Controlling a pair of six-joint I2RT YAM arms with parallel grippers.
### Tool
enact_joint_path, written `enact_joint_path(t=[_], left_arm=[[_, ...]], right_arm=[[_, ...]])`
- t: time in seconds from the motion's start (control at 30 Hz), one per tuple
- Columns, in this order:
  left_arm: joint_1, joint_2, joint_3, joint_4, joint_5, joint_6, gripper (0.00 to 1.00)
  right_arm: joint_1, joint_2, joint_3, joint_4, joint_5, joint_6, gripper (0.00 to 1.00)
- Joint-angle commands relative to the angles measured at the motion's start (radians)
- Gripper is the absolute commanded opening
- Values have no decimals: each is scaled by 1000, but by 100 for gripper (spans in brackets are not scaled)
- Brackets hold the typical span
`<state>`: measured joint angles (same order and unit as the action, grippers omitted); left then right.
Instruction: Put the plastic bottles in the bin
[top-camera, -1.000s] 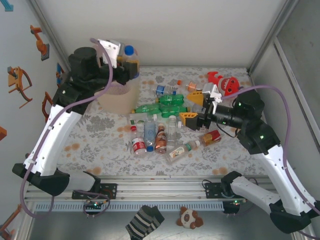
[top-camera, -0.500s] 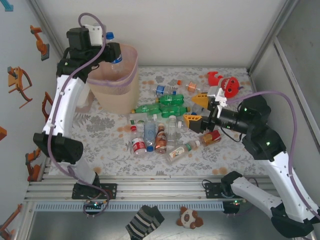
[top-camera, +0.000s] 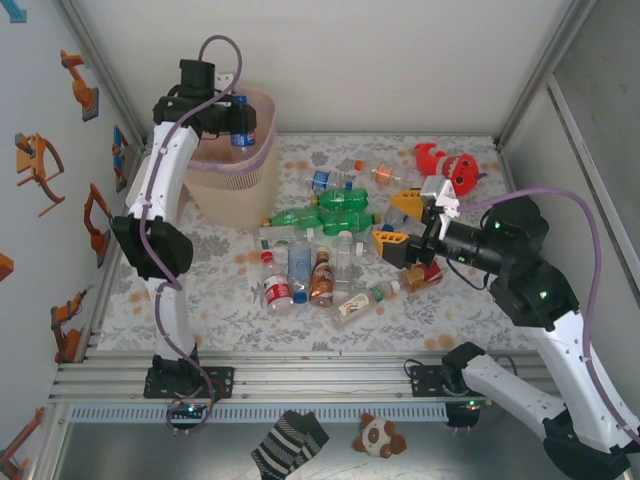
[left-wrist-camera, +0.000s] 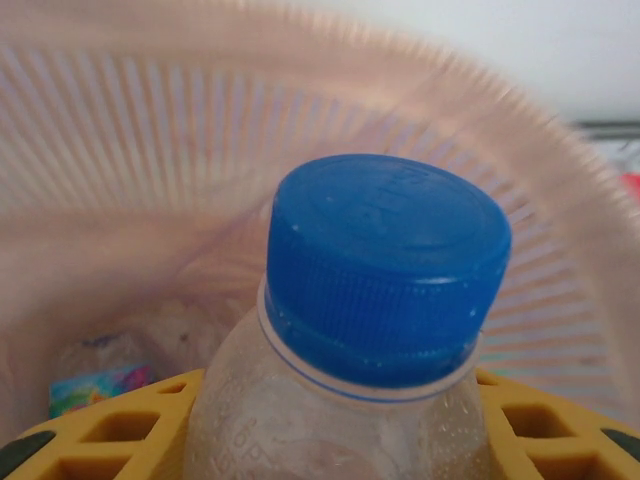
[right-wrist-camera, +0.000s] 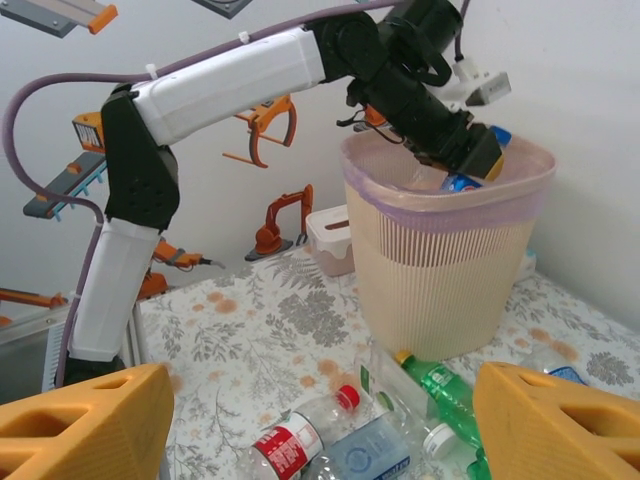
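The clear plastic bottle (top-camera: 241, 134) still sticks up at the bin's rim. My left gripper will go down into the bin's open inside next and let go of the bottle there.
My left gripper (top-camera: 234, 124) is shut on a clear plastic bottle (top-camera: 241, 134) with a blue cap (left-wrist-camera: 385, 268), held in the mouth of the pale pink bin (top-camera: 236, 182). In the left wrist view the yellow fingers (left-wrist-camera: 115, 432) flank the bottle's neck, and the bin's ribbed inner wall (left-wrist-camera: 150, 170) lies behind it. Several more bottles (top-camera: 318, 250) lie in a heap mid-table. My right gripper (top-camera: 396, 222) hovers open just right of the heap, with nothing between its fingers (right-wrist-camera: 85, 425). Below it lie a red-capped bottle (right-wrist-camera: 300, 430) and a green bottle (right-wrist-camera: 445, 388).
A red plush toy (top-camera: 456, 168) lies at the back right. A small white box (right-wrist-camera: 330, 238) stands against the wall left of the bin (right-wrist-camera: 445, 250). A red-labelled bottle (top-camera: 424, 273) lies under my right wrist. Walls close in on both sides.
The left arm came down above the bin, bringing the blue-capped bottle into its mouth. My right gripper drifted slightly right, still open.
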<state>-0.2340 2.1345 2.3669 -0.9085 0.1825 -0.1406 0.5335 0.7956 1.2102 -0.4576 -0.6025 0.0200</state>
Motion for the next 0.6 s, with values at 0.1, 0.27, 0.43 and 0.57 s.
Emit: enact_joint_path(t=[0.1,0.27,0.43,0.57], left_arm=[[-14,65,51,-148,-13,44,27],[-23,114,55,-206,39,71,27],[-37,172,66,-282,47,110,27],[-43,250,119,-374,50,146,28]], right_arm=[[6,-4,2,-1,34,-21,77],[6,3,4,-1,35,-23,77],[6,9,10,-3,32,-23,77],[6,14,14,-1,23,-20,77]])
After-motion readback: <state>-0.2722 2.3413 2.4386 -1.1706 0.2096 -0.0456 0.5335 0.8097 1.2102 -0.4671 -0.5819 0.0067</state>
